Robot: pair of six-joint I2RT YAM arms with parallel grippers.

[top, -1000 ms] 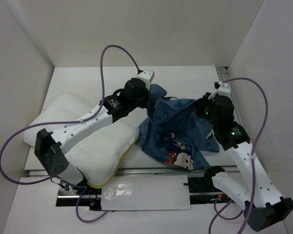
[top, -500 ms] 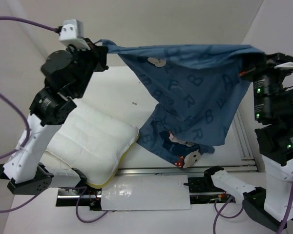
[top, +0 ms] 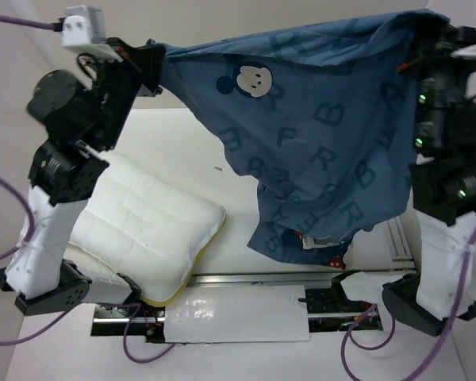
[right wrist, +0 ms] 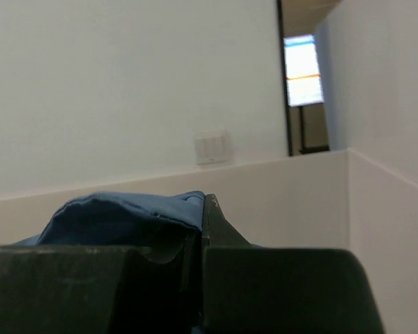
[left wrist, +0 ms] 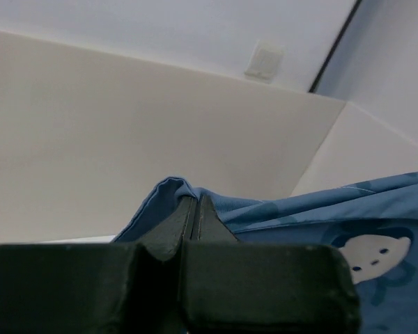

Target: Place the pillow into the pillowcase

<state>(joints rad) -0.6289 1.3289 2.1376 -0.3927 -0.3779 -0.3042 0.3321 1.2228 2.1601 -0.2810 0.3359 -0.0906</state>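
The pillowcase [top: 317,151] hangs drooping in the air, so next I should lift my left gripper, lower it outward to the tabletop's far edge and release the pinched corner.
The dark blue pillowcase [top: 317,151] with letters and mouse faces hangs stretched in the air between both arms, its lower end drooping toward the table at the right. My left gripper [top: 155,59] is shut on its upper left corner [left wrist: 168,191]. My right gripper [top: 416,40] is shut on its upper right corner [right wrist: 125,209]. Both wrist views show the jaws pressed together with blue cloth pinched between them. The white pillow [top: 147,226] with pale yellow trim lies flat on the table at the left, below the left arm and apart from the cloth.
White walls [top: 301,24] enclose the table at the back and both sides. A metal rail [top: 246,278] runs along the table's near edge, with a white plate [top: 238,313] beyond it. Purple cables [top: 16,20] trail from both arms.
Both arms have lifted the pillowcase from a crumpled heap on the table to a raised, spread sheet. Since half a second ago it has risen further and hangs more open.
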